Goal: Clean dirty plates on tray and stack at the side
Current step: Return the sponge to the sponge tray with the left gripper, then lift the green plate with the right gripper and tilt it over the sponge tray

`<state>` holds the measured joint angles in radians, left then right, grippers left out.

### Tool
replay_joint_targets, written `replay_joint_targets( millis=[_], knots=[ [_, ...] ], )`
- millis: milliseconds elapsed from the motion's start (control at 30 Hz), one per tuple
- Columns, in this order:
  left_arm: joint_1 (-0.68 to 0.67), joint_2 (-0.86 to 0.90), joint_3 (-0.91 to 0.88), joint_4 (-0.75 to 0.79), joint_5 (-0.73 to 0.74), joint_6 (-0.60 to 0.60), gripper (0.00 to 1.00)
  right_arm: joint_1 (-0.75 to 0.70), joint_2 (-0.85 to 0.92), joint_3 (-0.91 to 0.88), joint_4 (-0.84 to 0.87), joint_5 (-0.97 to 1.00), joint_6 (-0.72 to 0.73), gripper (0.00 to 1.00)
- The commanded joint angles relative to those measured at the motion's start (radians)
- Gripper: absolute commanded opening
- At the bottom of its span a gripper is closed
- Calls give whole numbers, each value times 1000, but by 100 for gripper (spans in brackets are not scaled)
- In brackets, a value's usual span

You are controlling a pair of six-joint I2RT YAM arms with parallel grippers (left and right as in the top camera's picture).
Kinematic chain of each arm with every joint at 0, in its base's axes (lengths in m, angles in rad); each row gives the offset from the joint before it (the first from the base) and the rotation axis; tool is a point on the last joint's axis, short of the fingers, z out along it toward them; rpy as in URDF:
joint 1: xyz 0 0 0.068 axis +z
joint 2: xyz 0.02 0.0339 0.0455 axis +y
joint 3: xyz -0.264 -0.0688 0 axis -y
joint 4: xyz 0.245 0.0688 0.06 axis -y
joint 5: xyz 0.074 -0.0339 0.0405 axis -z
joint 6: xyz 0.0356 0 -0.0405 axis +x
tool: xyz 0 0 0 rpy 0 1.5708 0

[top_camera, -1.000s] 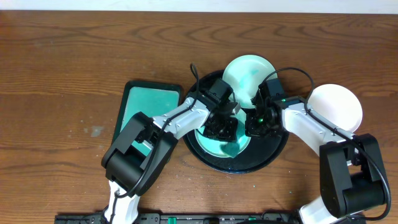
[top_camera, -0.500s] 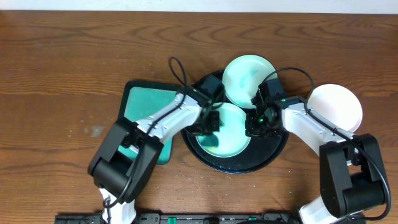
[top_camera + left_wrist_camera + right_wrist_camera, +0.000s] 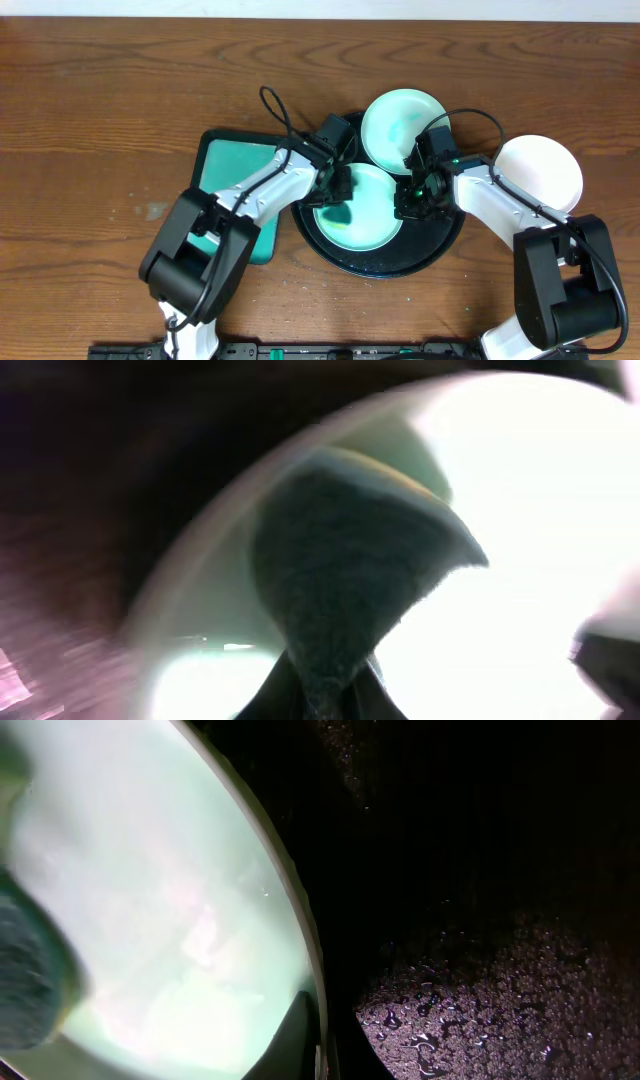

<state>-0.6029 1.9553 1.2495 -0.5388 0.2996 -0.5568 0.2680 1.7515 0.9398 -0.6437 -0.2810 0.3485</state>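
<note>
I need to lift my left gripper off the plate first. Then I need to bring the sponge down onto the middle of the teal mat (image 3: 238,182) beside the tray (image 3: 432,240).
A pale mint plate (image 3: 368,215) lies in the black tray (image 3: 432,240). My left gripper (image 3: 335,192) is shut on a dark teal sponge (image 3: 350,580) and holds it just above the plate's left part (image 3: 520,510); the fingers (image 3: 330,695) pinch the sponge's base. My right gripper (image 3: 412,196) is shut on the same plate's right rim (image 3: 290,920), with one finger (image 3: 316,1042) inside the rim. A second mint plate (image 3: 400,118) with teal smears rests on the tray's far rim. The white plate (image 3: 542,172) lies on the table to the right of the tray.
A teal rectangular mat with a dark border (image 3: 232,180) lies left of the tray, partly under my left arm. The tray's floor (image 3: 480,940) is wet with droplets. Brown wooden table (image 3: 100,120) all around.
My left gripper has moved with the sponge from the plate's middle to its left part. The right arm and all plates have stayed put.
</note>
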Motion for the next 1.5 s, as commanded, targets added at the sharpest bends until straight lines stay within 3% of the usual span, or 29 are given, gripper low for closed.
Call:
replay_joint_targets(
  millis=[0,333,567,1000,1267,1467],
  knots=[
    [-80,85,-19,61,240,44,8,2,48,-21,-2,127,-5,1],
    [-135,106,-7,92,373,131,7,2,48,-21,-3,127,-5,1],
    [-124,81,-6,49,368,196,7,2,48,-21,-3,127,-5,1],
    [66,-282,-6,-197,-171,179,7,2,48,-21,-2,127,-5,1],
    [369,-348,-31,-291,-245,133,7,2,48,-21,2,127,-5,1],
    [474,-284,-106,-279,-244,145,7,2,48,-21,24,127,-5,1]
  ],
)
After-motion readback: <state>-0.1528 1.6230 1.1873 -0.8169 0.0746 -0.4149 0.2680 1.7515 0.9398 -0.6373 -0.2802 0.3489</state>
